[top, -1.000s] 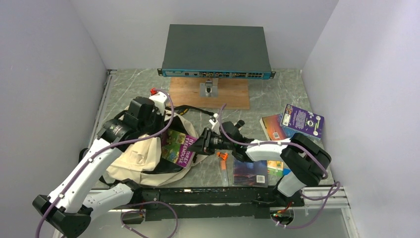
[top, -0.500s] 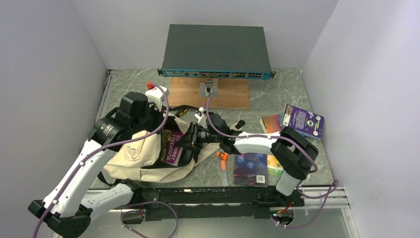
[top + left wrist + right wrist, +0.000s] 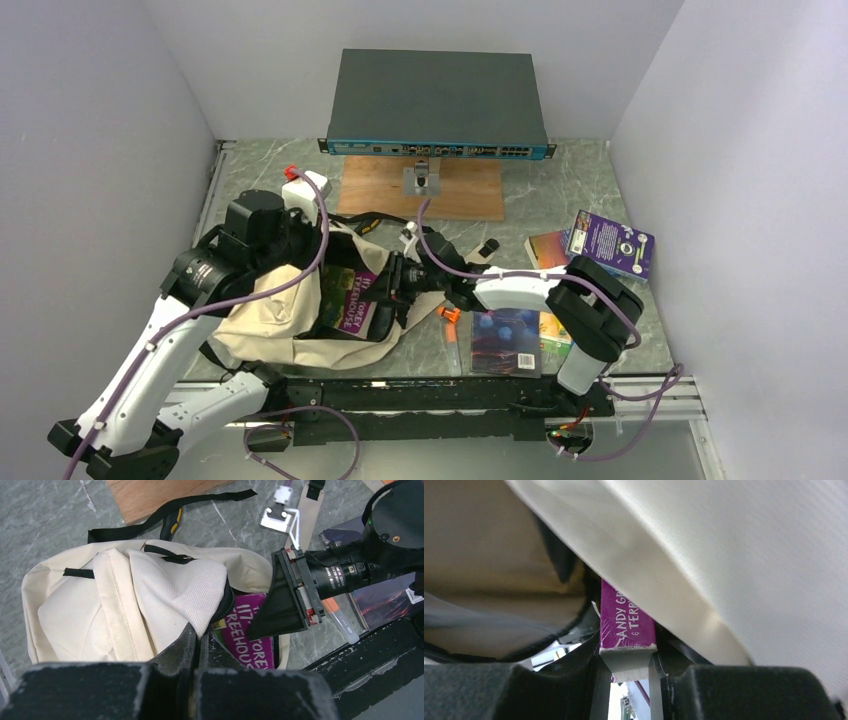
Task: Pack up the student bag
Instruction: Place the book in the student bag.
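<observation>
My right gripper needs to push the partly inserted book outward and to the left in the top view, to the mouth's far end (image 3: 346,249), and then let go of it.
The beige student bag (image 3: 270,315) lies at the front left, its black-zippered mouth facing right. My left gripper (image 3: 202,632) is shut on the bag's upper flap (image 3: 180,587) and holds the mouth open. My right gripper (image 3: 385,285) is shut on a purple book (image 3: 352,300) and holds it partly inside the mouth. In the right wrist view the book's purple spine (image 3: 626,622) sits between my jaws under the bag's cloth (image 3: 734,560). In the left wrist view the book (image 3: 252,637) shows below the flap.
A dark book (image 3: 505,342) and a clear tube with an orange cap (image 3: 452,335) lie at the front centre. Several more books (image 3: 600,245) lie at the right. A grey network switch (image 3: 437,105) on a wooden board (image 3: 420,187) stands at the back.
My right gripper has pushed the purple book leftward, deeper into the bag's mouth. My left arm has risen, lifting the flap.
</observation>
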Motion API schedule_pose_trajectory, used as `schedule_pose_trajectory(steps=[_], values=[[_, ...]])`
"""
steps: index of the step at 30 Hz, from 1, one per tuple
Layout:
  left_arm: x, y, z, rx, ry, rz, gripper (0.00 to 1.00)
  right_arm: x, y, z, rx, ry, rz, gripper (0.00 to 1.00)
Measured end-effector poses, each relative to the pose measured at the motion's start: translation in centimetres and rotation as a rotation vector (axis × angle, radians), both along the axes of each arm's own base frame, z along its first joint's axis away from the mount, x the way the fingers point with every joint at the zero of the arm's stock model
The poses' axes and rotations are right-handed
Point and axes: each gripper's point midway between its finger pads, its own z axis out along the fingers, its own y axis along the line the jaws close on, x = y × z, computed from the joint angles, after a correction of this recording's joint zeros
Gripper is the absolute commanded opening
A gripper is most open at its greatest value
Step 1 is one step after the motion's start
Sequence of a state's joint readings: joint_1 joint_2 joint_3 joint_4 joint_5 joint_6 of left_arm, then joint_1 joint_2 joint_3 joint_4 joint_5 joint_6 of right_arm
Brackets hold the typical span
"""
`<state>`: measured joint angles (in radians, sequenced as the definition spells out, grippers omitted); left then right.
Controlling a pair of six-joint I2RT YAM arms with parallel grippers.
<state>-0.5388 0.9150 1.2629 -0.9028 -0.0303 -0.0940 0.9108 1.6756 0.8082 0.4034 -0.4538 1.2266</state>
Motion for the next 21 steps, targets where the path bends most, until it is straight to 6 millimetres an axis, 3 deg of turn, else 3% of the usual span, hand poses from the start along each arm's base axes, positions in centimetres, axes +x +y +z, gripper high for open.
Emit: schedule_pose_trajectory(steps=[5,8,12,16,17,21], values=[[0.0,-0.7,-0.3,-0.013,0.019,-0.030,0.00,1.6,2.8,3.8,0.086,-0.062,0.004,0.00],[0.1,-1.4,-0.5,-0.021,0.033,-0.053,0.00,2.7,4.5,5.0,0.122,-0.082,-0.001,0.00],[0.3,-2.1,-0.9,-0.025,0.055,-0.075,0.00,4.7,7.1,3.9,0.133,-0.090,-0.014,0.00],[0.3,-2.4,-1.1,-0.030,0.068,-0.091,0.00,6.7,8.8,0.3,0.099,-0.101,-0.051,0.00],[0.3,-2.4,-1.2,-0.030,0.070,-0.094,0.00,7.1,9.1,-0.8,0.082,-0.107,-0.059,0.05],[0.4,-2.5,-1.9,-0.024,0.083,-0.094,0.00,8.4,9.3,-3.7,0.028,-0.156,-0.089,0.46]])
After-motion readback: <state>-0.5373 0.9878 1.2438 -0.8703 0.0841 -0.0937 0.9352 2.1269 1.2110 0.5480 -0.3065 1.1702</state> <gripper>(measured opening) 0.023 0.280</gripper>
